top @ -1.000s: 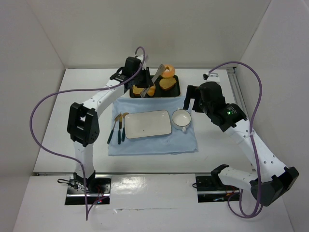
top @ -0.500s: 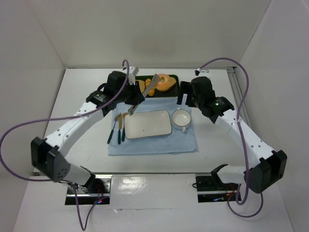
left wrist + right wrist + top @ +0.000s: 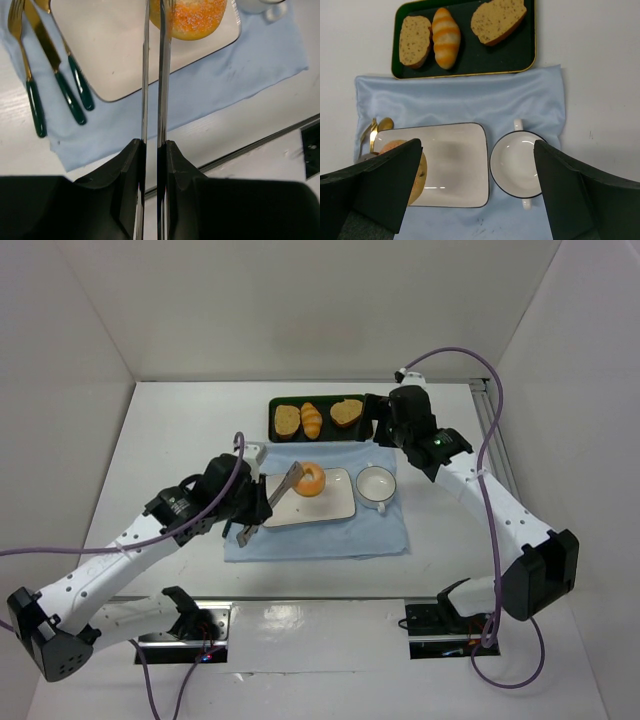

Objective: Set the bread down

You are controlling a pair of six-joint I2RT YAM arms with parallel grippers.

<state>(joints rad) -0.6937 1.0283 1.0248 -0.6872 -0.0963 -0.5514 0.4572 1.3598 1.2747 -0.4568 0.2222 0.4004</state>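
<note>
The held bread goes down next from my left gripper onto the white plate's middle (image 3: 306, 504) (image 3: 182, 48), which lies below that gripper. The tongs will then open to release the bread and stay in that gripper.
The bread (image 3: 311, 480) is a glazed orange ring bun, pinched between the tips of metal tongs (image 3: 281, 496) over the white rectangular plate (image 3: 335, 502). I cannot tell whether it touches the plate. My left gripper (image 3: 251, 512) is shut on the tongs' handles. In the left wrist view the tong arms (image 3: 145, 75) run up to the bread (image 3: 192, 20) above the plate (image 3: 110, 50), held by the gripper (image 3: 151, 150). My right gripper (image 3: 384, 426) is open and empty, high by the tray's right end. Its view (image 3: 477, 150) shows the bread (image 3: 423, 175) partly behind a finger.
A black tray (image 3: 324, 430) at the back holds two toast slices (image 3: 287, 419) and a croissant (image 3: 312, 420). A white two-handled bowl (image 3: 376, 485) sits right of the plate on the blue cloth (image 3: 320, 535). Green-handled cutlery (image 3: 55, 85) lies left of the plate.
My left arm has carried the tongs and bread from the black tray toward me, to over the white plate. My right arm has swung back toward the tray.
</note>
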